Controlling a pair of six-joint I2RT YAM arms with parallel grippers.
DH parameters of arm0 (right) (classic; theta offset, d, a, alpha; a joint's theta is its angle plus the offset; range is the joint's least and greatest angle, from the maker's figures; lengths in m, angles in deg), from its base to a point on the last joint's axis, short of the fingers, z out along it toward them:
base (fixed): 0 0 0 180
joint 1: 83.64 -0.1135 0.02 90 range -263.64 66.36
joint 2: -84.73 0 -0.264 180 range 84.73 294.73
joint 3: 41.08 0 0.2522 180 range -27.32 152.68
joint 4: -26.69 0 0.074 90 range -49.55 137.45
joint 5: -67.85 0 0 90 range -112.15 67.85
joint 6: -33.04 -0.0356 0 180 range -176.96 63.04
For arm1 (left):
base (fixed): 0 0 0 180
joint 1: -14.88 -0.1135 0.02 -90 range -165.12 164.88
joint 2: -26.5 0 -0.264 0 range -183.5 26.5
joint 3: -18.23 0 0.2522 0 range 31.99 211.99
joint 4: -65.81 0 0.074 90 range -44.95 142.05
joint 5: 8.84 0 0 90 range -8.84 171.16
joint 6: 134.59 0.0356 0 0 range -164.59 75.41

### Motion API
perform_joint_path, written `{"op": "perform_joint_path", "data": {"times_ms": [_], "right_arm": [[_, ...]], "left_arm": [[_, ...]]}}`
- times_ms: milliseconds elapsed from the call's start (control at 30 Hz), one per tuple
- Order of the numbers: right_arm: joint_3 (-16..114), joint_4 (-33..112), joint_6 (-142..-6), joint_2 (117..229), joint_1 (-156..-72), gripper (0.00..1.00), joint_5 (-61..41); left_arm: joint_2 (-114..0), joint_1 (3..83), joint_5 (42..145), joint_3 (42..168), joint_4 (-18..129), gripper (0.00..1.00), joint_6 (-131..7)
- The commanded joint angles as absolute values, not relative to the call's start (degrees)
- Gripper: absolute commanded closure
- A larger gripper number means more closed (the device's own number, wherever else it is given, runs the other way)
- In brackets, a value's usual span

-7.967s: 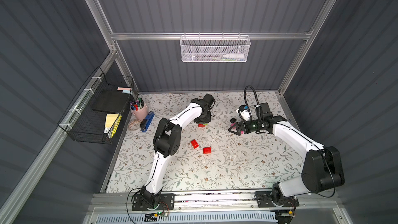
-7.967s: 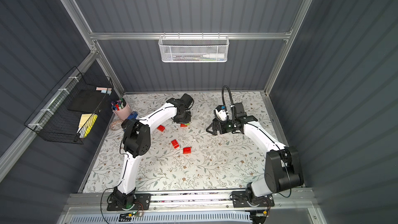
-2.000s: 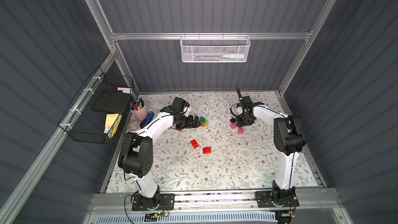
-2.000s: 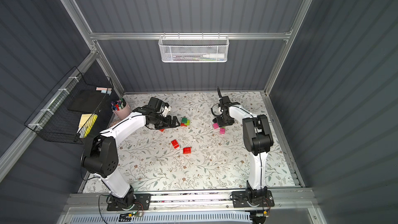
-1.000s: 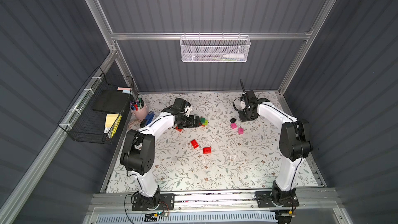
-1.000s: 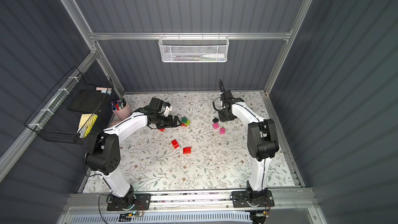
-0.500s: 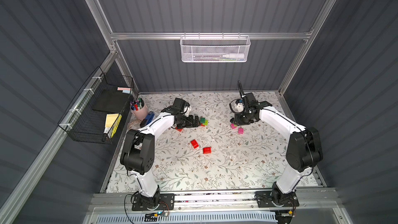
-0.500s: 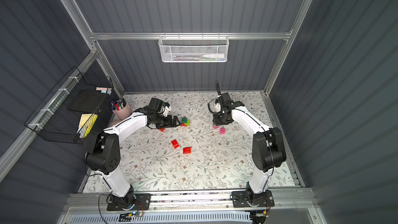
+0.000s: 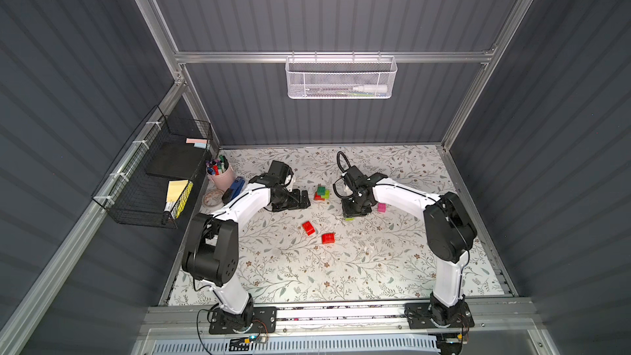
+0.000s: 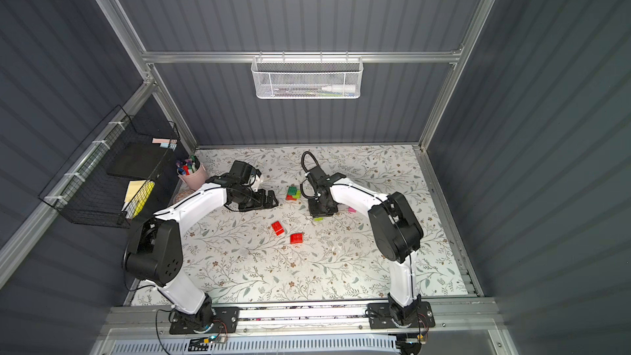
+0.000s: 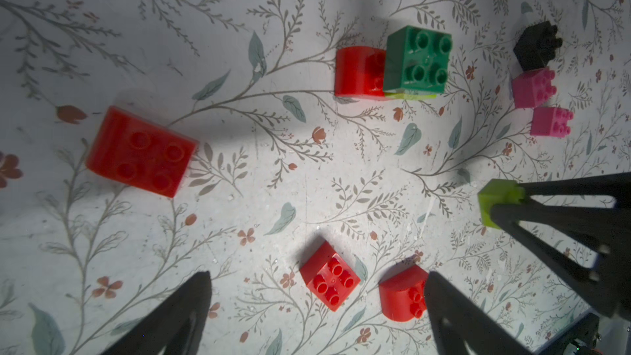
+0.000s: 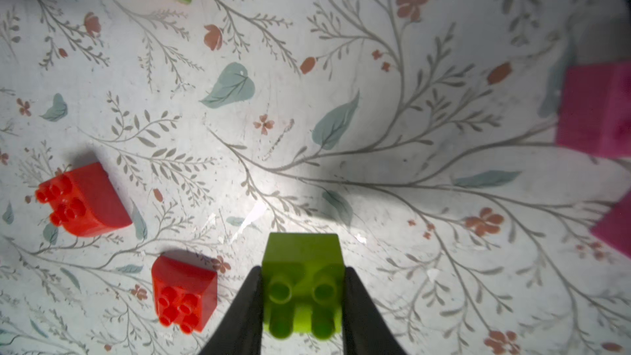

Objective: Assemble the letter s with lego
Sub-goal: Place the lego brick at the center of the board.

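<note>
The held lime brick has bare mat between it and the stack, so my right gripper will next carry the brick toward the stack, lower it there and let it go.
My right gripper is shut on a lime green lego brick, held just above the mat; in both top views that brick peeks out below the gripper. A dark green brick sits stacked on lime and red pieces. My left gripper hangs open beside the stack, holding nothing. Two small red bricks lie loose toward the front. Two pink bricks and a black brick lie behind the right gripper.
Another red brick lies under the left arm. A pink pen cup, a blue item and a tape roll stand at the back left. A black wire basket hangs on the left wall.
My right gripper has moved from the back right toward the middle and front, staying shut. The left arm has moved to the left.
</note>
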State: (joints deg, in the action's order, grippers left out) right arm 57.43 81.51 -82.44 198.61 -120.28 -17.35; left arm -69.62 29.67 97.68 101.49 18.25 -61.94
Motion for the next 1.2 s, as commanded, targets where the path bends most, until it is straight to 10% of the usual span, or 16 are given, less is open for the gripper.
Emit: {"op": "perform_joint_path", "data": {"times_ms": [0,1167], "right_arm": [[61.4,83.5,-87.2,200.6,-121.8,0.76,-21.7],[71.0,84.7,-93.8,204.0,-124.3,0.43,-26.4]], "left_arm": [[-67.0,29.0,96.5,99.9,15.9,0.0,-62.2],[-60.6,34.9,95.2,91.4,15.7,0.0,-67.1]]}}
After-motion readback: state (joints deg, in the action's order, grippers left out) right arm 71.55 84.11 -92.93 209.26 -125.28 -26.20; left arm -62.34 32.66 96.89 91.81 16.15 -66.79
